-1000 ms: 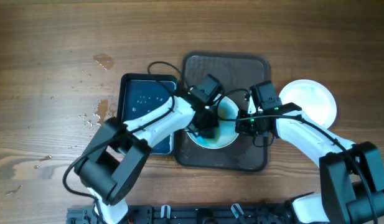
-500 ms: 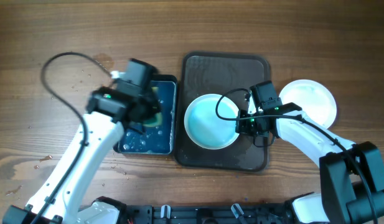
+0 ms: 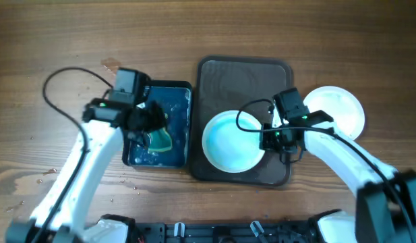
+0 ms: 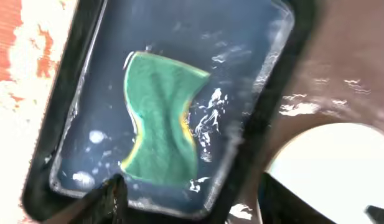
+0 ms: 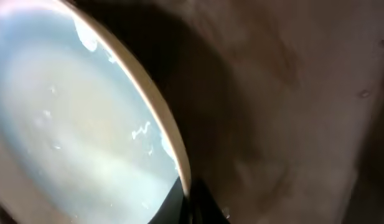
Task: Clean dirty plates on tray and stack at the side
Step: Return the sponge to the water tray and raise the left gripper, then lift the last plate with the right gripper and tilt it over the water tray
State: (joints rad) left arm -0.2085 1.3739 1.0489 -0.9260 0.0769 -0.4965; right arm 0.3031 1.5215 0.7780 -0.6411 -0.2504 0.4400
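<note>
The stack starts on the clean white plate (image 3: 336,112), so next I need to lift my right gripper off the tray (image 3: 245,71), carry its plate over and down there and release it.
One wet white plate (image 3: 231,142) with a pale blue film is held up just above the dark brown tray (image 3: 245,71). My right gripper (image 3: 270,138) is shut on the plate's right rim; the right wrist view shows its fingertips (image 5: 190,198) pinching the rim of the plate (image 5: 73,124) above the tray (image 5: 291,93). My left gripper (image 3: 148,123) hangs open over the black basin (image 3: 135,91) of blue water. A green and yellow sponge (image 3: 159,140) lies loose in that water. In the left wrist view the sponge (image 4: 162,118) lies beyond my open left gripper (image 4: 192,208), touching neither finger.
A clean white plate (image 3: 337,111) sits on the wooden table right of the tray. Water drops and wet patches (image 3: 112,66) mark the wood left of the basin. The left arm's cable (image 3: 59,77) loops over the table.
My left arm swung from the plate to the basin, opened and let the sponge drop into the water. The plate in my right gripper shifted slightly toward the tray's front.
</note>
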